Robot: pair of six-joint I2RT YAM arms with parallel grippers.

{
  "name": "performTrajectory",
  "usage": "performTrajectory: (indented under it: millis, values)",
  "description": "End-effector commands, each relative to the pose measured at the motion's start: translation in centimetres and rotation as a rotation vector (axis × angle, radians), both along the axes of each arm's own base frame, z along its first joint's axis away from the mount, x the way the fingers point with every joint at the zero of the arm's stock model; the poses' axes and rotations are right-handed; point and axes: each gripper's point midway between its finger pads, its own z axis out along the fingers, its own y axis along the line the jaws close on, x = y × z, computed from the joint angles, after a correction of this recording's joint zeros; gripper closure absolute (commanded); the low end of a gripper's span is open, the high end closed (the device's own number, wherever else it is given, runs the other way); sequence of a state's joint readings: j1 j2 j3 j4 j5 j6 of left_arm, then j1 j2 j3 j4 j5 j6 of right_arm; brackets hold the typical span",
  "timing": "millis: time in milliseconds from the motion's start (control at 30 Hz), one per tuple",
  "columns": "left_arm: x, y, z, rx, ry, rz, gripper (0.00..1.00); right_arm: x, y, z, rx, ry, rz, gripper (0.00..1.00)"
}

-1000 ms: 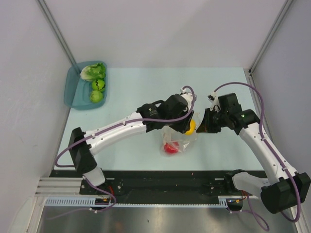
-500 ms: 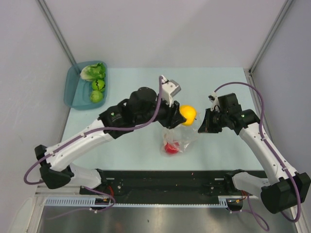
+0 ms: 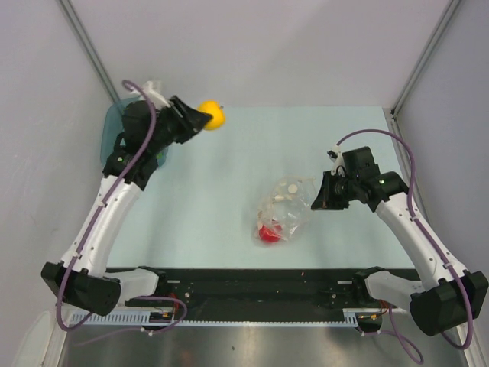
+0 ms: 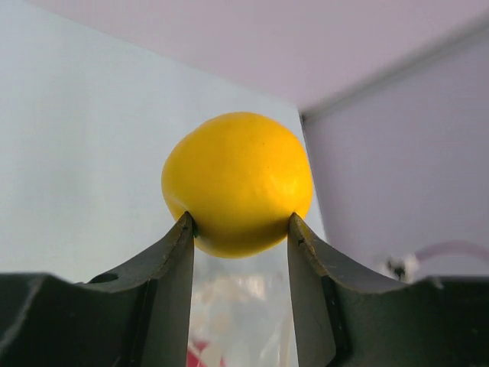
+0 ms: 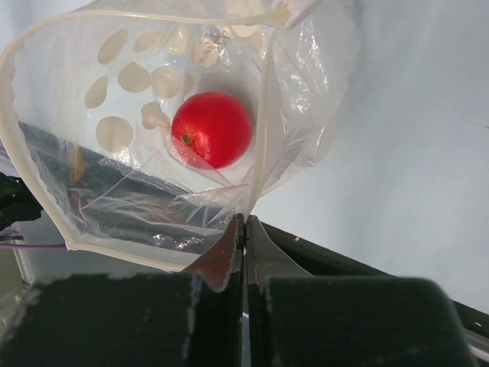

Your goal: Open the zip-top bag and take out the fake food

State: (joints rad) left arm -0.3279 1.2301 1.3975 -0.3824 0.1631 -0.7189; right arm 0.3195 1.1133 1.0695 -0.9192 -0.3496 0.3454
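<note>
The tray is below my left gripper, to its left in the top view. Next I will swing the gripper across and down into the teal tray point(image 3: 111, 138) to release the fruit.
The clear zip-top bag point(image 3: 286, 208) with white dots lies mid-table, its mouth held open. My right gripper point(image 3: 318, 200) is shut on the bag's zip edge point(image 5: 256, 180). A whole round red tomato point(image 5: 212, 129) sits inside the bag, also seen from above point(image 3: 268, 234). My left gripper point(image 3: 200, 118) is shut on the round yellow-orange fruit point(image 3: 212, 115) and holds it in the air near the teal tray point(image 3: 111, 138) at the back left. The fruit fills the left wrist view point(image 4: 238, 182) between the fingertips. The tray's contents are hidden behind my left arm.
Grey walls close the table at the back and both sides. A black rail point(image 3: 252, 283) runs along the near edge between the arm bases.
My left arm has swung from the bag up and left to the tray, carrying the yellow-orange fruit out of the bag. The right gripper has stayed put on the bag edge.
</note>
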Motion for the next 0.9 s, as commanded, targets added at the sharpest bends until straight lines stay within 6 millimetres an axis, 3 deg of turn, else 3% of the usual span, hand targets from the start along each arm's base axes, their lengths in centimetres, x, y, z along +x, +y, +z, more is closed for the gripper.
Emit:
performTrajectory:
  millis: [0,33,100,133,167,233,367,467,500,567,600,633,700,867]
  values:
    - [3.2,5.5,1.5,-0.316,0.032,0.24,1.0,0.4,0.5,1.6,0.019,-0.016,0.019,1.0]
    - [4.5,8.5,0.9,-0.372,0.057,0.36,1.0,0.6,0.5,1.9,0.014,-0.023,0.021,1.0]
    - [5.8,11.4,-0.8,-0.44,0.086,0.462,1.0,0.8,0.3,1.6,-0.006,-0.005,0.017,1.0]
    - [6.6,14.3,-1.5,-0.518,0.101,0.553,1.0,1.1,0.1,1.8,-0.018,-0.008,0.013,1.0]
    - [7.2,15.7,-3.5,-0.544,0.136,0.607,1.0,1.3,0.0,2.0,-0.027,-0.011,0.012,1.0]
    - [8.1,19.4,-4.8,-0.611,0.139,0.727,1.0,1.8,-0.3,2.0,-0.043,-0.013,0.002,1.0]
    - [9.9,24.0,-8.8,-0.662,0.188,0.886,1.0,2.6,-0.5,1.9,-0.056,-0.006,-0.01,1.0]
    - [10.8,26.9,-10.3,-0.717,0.169,0.982,1.0,3.4,-0.8,1.7,-0.078,-0.011,-0.023,1.0]
    - [11.3,27.6,-11.8,-0.706,0.198,1.022,1.0,3.9,-1.0,2.0,-0.085,-0.023,-0.029,1.0]
    - [12.1,29.1,-12.0,-0.745,0.183,1.07,1.0,4.4,-1.1,1.9,-0.09,-0.024,-0.034,1.0]
    - [13.0,29.8,-13.9,-0.76,0.215,1.102,1.0,4.7,-1.1,2.2,-0.09,-0.035,-0.035,1.0]
    - [13.6,30.3,-14.0,-0.777,0.214,1.12,1.0,5.0,-1.0,2.1,-0.09,-0.031,-0.031,1.0]
    - [14.7,31.3,-17.3,-0.819,0.277,1.179,1.0,5.5,-0.8,2.3,-0.083,-0.049,-0.011,1.0]
    - [18.9,32.2,-19.8,-0.898,0.319,1.171,1.0,6.5,-0.3,2.0,-0.083,-0.051,0.035,1.0]
